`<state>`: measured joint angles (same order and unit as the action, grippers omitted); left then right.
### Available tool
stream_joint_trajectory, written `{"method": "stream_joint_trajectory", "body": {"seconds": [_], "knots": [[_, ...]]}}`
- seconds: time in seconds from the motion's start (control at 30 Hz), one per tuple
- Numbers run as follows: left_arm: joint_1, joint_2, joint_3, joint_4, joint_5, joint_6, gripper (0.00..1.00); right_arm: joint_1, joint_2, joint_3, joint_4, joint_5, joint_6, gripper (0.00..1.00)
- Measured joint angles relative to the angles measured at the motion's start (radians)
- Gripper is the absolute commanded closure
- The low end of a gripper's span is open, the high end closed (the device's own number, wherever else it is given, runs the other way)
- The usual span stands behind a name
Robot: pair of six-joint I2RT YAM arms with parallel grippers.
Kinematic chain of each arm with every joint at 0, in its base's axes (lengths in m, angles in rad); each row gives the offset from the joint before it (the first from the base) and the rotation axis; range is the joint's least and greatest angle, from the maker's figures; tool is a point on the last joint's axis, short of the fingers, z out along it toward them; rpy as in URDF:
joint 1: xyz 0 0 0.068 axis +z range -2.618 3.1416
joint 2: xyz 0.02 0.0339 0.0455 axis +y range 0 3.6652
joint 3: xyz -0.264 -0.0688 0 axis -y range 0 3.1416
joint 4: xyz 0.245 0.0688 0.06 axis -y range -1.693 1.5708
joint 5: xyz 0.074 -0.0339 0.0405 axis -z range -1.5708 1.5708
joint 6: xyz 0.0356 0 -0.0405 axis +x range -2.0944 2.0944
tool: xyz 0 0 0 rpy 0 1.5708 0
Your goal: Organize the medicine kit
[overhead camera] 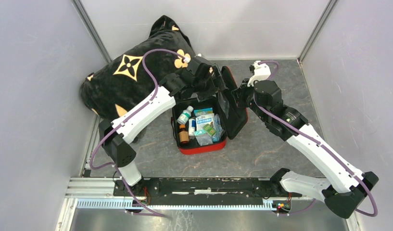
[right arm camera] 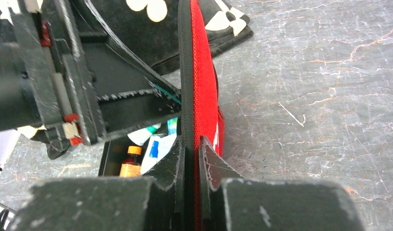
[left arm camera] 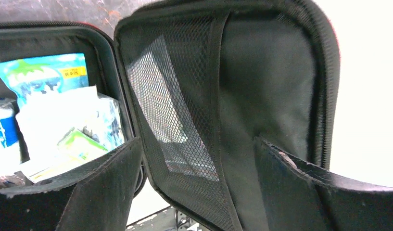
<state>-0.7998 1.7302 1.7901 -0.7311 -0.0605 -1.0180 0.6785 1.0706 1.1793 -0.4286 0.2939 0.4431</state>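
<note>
The kit's filled base (overhead camera: 202,125) (right arm camera: 147,150) is below and to the left in the top view, so the robot should next swing the lid's rim in its right gripper over and down, then let go.
The red medicine kit (overhead camera: 204,147) lies open on the table, its lid (overhead camera: 231,108) standing upright. Its base holds a white bottle (overhead camera: 184,115), a brown bottle (overhead camera: 183,134) and blue and green packets (overhead camera: 204,122). My right gripper (right arm camera: 192,154) is shut on the lid's rim (right arm camera: 204,86), one finger inside and one outside. My left gripper (left arm camera: 199,187) is open, facing the lid's black lining and its mesh pocket (left arm camera: 175,110), which holds a flat pale packet. In the top view the left gripper (overhead camera: 211,79) is at the lid's far end and the right gripper (overhead camera: 238,94) at its outer side.
The black pillow with gold flowers (overhead camera: 127,82) lies at the back left, right behind the left arm, with a strip of bare table between it and the kit's far side. Grey walls close in the table on three sides. A metal rail (overhead camera: 199,185) runs along the near edge.
</note>
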Motion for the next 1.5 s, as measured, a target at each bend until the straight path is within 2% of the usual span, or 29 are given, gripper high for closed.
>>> {"method": "stream_joint_trajectory", "body": {"seconds": [0.23,0.47,0.6,0.77,0.87,1.13,1.27,1.4,1.5], "knots": [[0.080,-0.116,-0.066,0.024,-0.040,0.109,0.04,0.007,0.001,0.002,-0.015,0.074,-0.058,1.00],[0.223,-0.266,-0.304,0.042,-0.072,0.253,0.00,0.003,0.027,0.069,-0.068,0.223,-0.188,1.00],[0.244,-0.307,-0.462,0.064,-0.077,0.295,0.00,-0.022,0.068,0.124,-0.080,0.270,-0.257,1.00],[0.277,-0.337,-0.586,0.105,-0.057,0.312,0.00,-0.074,0.136,0.171,-0.084,0.307,-0.337,1.00],[0.304,-0.352,-0.613,0.136,-0.042,0.317,0.00,-0.084,0.183,0.202,-0.087,0.278,-0.362,1.00],[0.371,-0.368,-0.671,0.205,-0.019,0.335,0.00,-0.088,0.322,0.201,-0.016,0.038,-0.316,0.98],[0.389,-0.368,-0.695,0.211,-0.014,0.340,0.00,-0.085,0.365,0.176,0.061,-0.051,-0.269,0.83],[0.403,-0.369,-0.703,0.211,-0.015,0.343,0.00,-0.085,0.407,0.156,0.143,-0.157,-0.220,0.59],[0.413,-0.369,-0.703,0.210,-0.016,0.351,0.00,-0.085,0.441,0.135,0.200,-0.285,-0.174,0.47]]}}
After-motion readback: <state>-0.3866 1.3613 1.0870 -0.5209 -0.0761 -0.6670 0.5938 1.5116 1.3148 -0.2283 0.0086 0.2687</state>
